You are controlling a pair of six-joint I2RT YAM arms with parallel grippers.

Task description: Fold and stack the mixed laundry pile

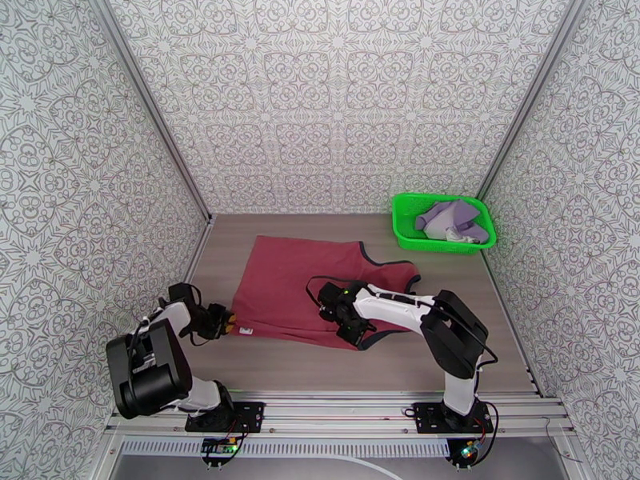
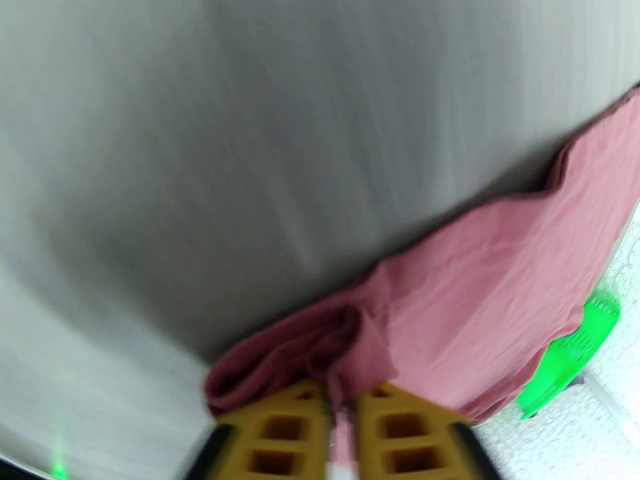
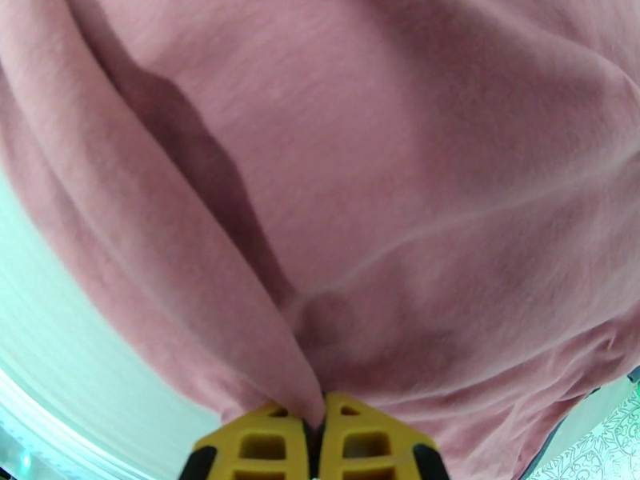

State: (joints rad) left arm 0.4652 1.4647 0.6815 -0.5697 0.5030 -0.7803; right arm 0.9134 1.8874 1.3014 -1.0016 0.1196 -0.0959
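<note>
A loose fold runs along the tank top's pinched near edge. My right gripper will pull that edge slightly outward over the red cloth (image 2: 336, 346) and release it.
The dark red tank top (image 1: 312, 286) lies spread on the table, its dark-trimmed neck and armholes toward the right. My left gripper (image 1: 228, 323) is shut on the top's near left hem corner; in the left wrist view its yellow fingers (image 2: 280, 430) pinch bunched red cloth (image 2: 336, 346). My right gripper (image 1: 346, 326) is shut on the near edge of the top at mid-table; its yellow fingers (image 3: 264, 442) clamp a fold of red fabric (image 3: 384, 194). The lavender garment (image 1: 456, 220) lies crumpled in the green basket.
The green mesh basket (image 1: 408, 230) stands at the back right corner; its rim (image 2: 572, 358) shows past the red cloth in the left wrist view. Patterned walls close in the table on three sides. A metal rail runs along the near edge.
</note>
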